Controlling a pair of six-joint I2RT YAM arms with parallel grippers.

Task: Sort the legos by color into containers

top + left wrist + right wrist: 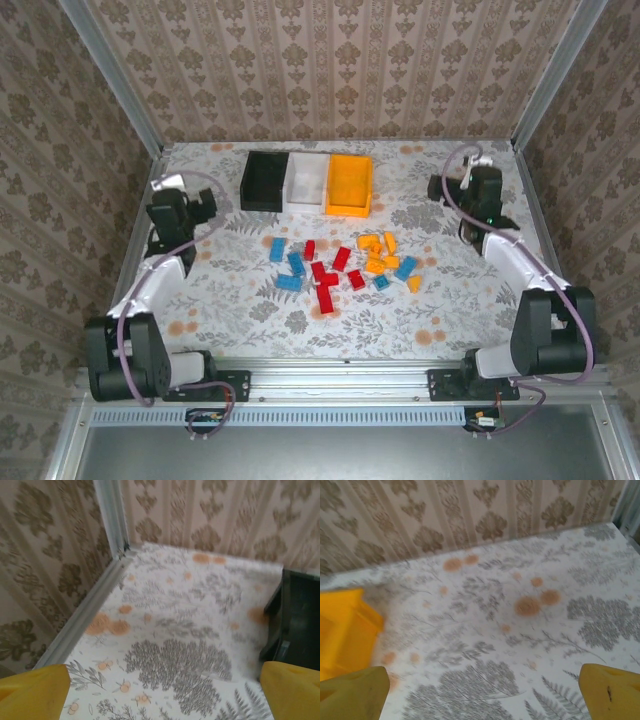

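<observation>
My right gripper swings back and down onto the slim orange-yellow lego (389,243) at the lego pile's far edge next, because that lego lies nearest to my open fingers.
The legos lie loose in the middle of the table: blue ones (289,266) on the left, red ones (330,278) in the centre, orange-yellow ones (380,252) and more blue (405,267) on the right. Behind them the containers stand in a row: black bin (265,180), white bin (307,182), orange bin (349,185). My left gripper (200,208) hangs open left of the black bin (297,615), its yellow fingers (35,690) wide apart over bare table. My right gripper (452,187) is open right of the orange bin (342,630), nothing between its fingers (612,690).
Patterned walls close the table on three sides, with metal corner posts (112,515) at the back. Floral tablecloth (240,300) lies bare around the brick pile and in front of it.
</observation>
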